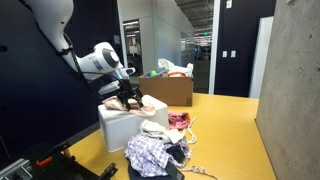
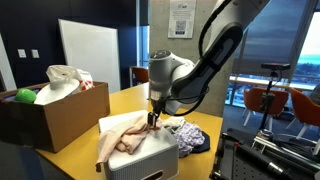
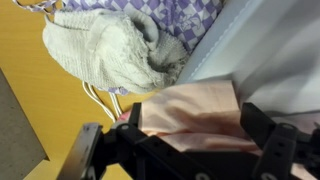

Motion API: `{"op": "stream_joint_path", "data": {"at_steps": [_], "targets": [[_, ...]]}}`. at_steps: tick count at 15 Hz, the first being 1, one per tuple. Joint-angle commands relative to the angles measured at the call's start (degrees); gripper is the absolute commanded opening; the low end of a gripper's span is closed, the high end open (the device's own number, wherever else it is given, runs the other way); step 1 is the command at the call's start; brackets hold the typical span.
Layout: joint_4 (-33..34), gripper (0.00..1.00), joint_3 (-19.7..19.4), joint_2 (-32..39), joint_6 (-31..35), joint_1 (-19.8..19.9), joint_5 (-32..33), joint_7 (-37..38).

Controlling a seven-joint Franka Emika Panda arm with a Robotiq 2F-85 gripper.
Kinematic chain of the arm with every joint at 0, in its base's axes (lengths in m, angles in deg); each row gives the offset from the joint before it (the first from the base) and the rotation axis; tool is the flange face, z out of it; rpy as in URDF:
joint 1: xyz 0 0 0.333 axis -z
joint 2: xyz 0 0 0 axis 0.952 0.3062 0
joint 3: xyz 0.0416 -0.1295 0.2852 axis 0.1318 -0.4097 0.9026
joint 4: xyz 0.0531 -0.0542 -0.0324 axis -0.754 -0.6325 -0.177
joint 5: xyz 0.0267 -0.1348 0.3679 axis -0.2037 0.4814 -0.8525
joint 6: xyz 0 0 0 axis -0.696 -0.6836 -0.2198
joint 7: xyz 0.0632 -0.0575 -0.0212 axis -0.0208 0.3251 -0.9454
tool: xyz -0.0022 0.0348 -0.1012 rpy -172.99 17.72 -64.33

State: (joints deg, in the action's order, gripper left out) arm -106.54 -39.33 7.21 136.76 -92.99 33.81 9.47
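Observation:
The pale pink cloth's raised fold (image 3: pixel 193 116) is right under my gripper, between its open fingers, so my gripper will go down a little and close on the fold next.
A pale pink cloth (image 3: pixel 190 112) lies draped over a white box (image 3: pixel 275 50); both exterior views show the cloth (image 1: pixel 143 103) (image 2: pixel 125 135) on the box top. My gripper (image 3: pixel 198 125) is down on this cloth and stands open, one black finger (image 3: pixel 135 122) on each side of a raised fold. In both exterior views the gripper (image 1: pixel 125 93) (image 2: pixel 153 118) points down onto the cloth at the box's upper edge. The fingers have not closed on anything.
A heap of clothes lies beside the white box: a beige knit (image 3: pixel 110 50), a purple checked shirt (image 3: pixel 180 12) (image 1: pixel 150 152) and darker pieces (image 2: pixel 192 138). A cardboard box (image 2: pixel 60 118) (image 1: pixel 172 90) holds a green ball (image 2: pixel 25 96) and a white bag (image 2: pixel 65 78). The tabletop (image 3: pixel 30 110) is yellow.

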Motion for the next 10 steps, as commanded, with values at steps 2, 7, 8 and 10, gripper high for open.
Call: {"op": "stream_joint_path", "data": {"at_steps": [2, 7, 8, 10], "targets": [[4.8, 1.0, 0.2, 3.1, -3.2, -0.4, 0.0, -0.4], [6.4, 1.0, 0.8, 4.7, -4.8, 0.0, -0.4, -0.8], [6.8, 1.0, 0.8, 5.0, -5.3, -0.1, -0.3, -0.8], [7.4, 0.74, 1.0, 5.5, -6.1, -0.1, -0.4, -0.8]]}}
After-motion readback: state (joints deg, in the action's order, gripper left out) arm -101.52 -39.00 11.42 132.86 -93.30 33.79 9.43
